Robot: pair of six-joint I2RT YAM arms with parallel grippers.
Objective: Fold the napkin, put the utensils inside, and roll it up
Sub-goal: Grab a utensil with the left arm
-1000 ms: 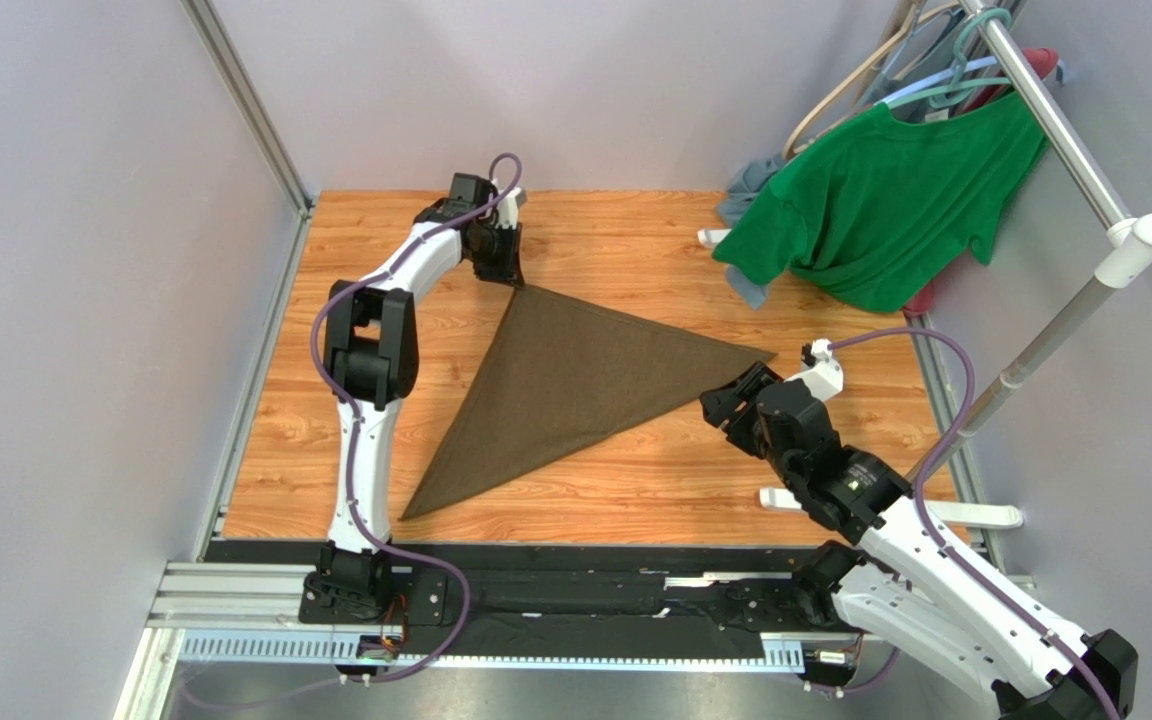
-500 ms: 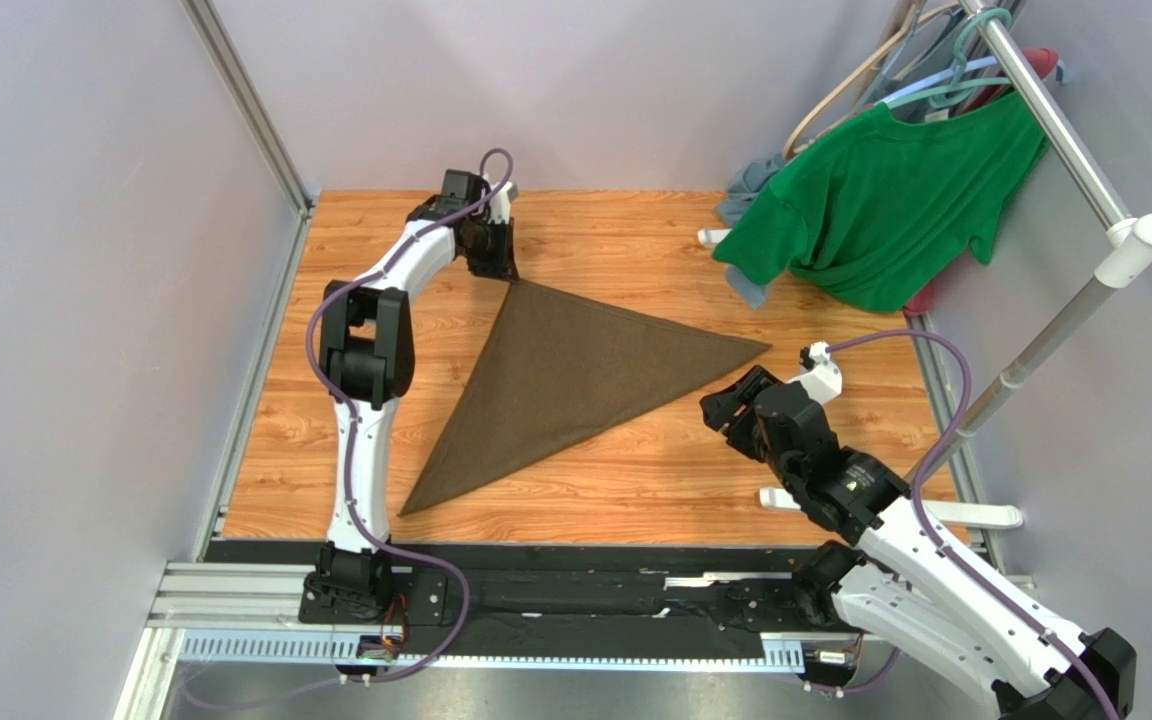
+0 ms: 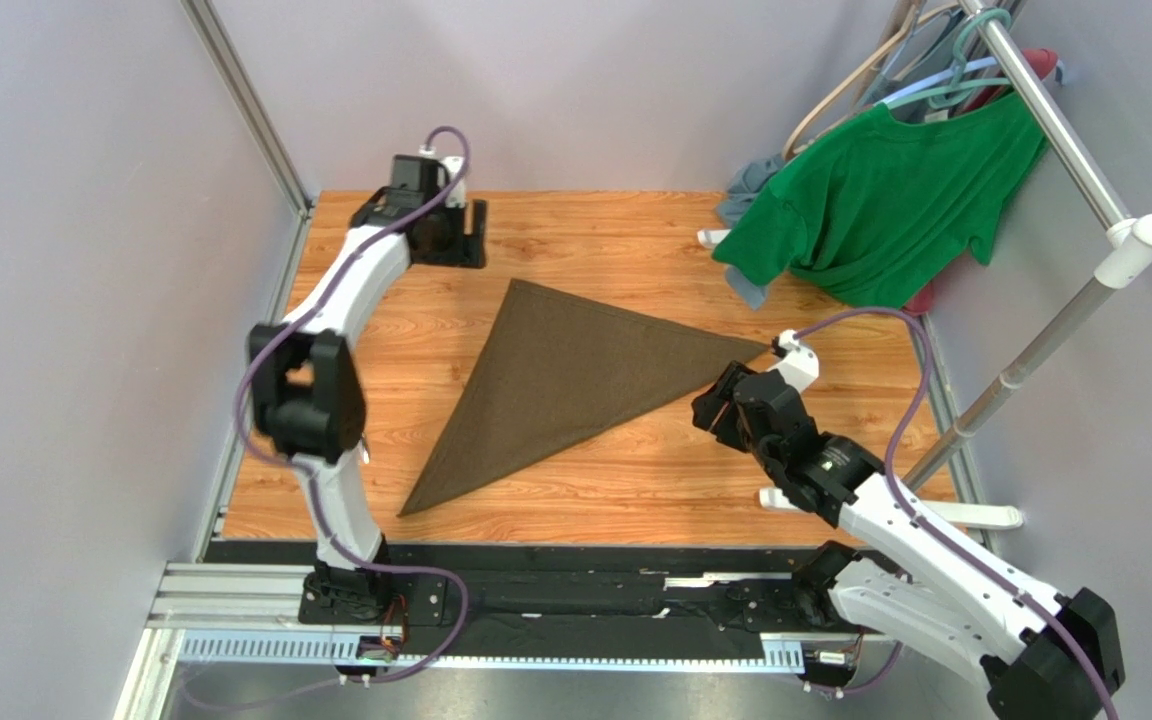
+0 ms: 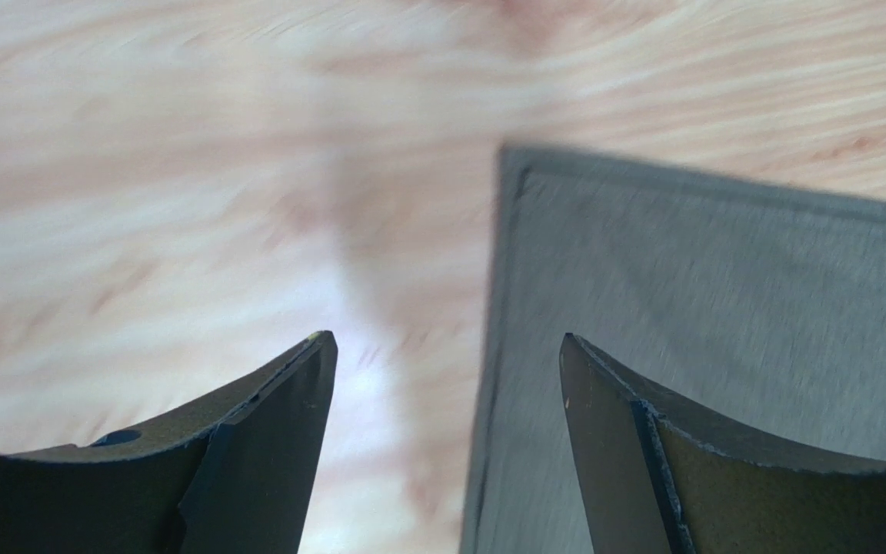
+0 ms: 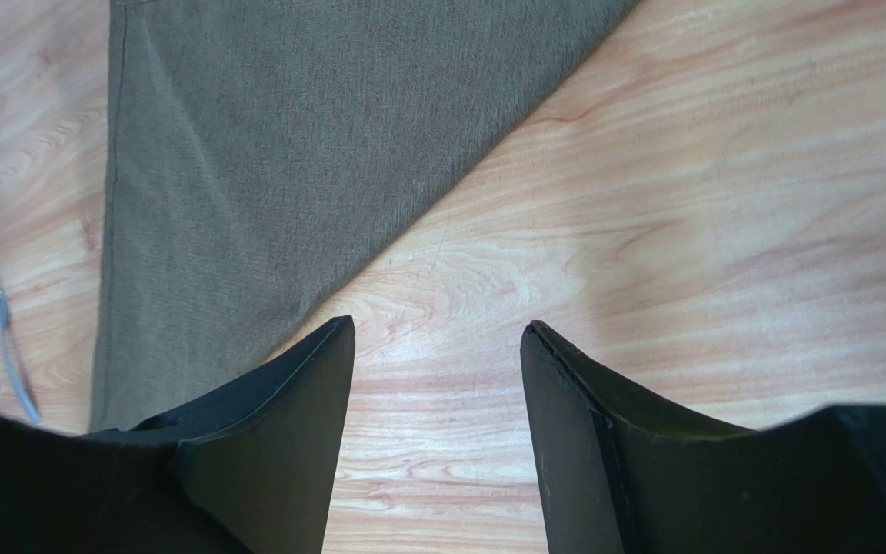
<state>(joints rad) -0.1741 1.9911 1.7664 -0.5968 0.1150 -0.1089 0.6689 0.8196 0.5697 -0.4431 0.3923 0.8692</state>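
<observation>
I will next move my left gripper back from the napkin's far corner and down onto the fork's handle, because the silvery fork is still outside the folded napkin.
The napkin (image 3: 567, 383) lies flat on the wooden table, folded into a dark olive-brown triangle. My left gripper (image 3: 465, 252) hovers open just behind and left of the napkin's far corner. In the blurred left wrist view that corner of the napkin (image 4: 702, 300) shows beneath the open left gripper (image 4: 448, 346), with nothing held. My right gripper (image 3: 713, 405) is open beside the napkin's right corner. The right wrist view shows bare wood between the fingers of the right gripper (image 5: 436, 329), the napkin (image 5: 297, 150) ahead and to the left, and a slim silvery fork (image 5: 3, 346) at the far left.
A bright green T-shirt (image 3: 883, 195) and a grey-blue garment (image 3: 748, 180) hang from a clothes rack (image 3: 1078, 150) at the back right. The rack's white foot (image 3: 973, 513) lies near the right arm. Grey walls close in the left and back.
The left gripper opened, let go of the napkin's far corner and drew back to the far left. The right gripper edged slightly toward the napkin's right corner.
</observation>
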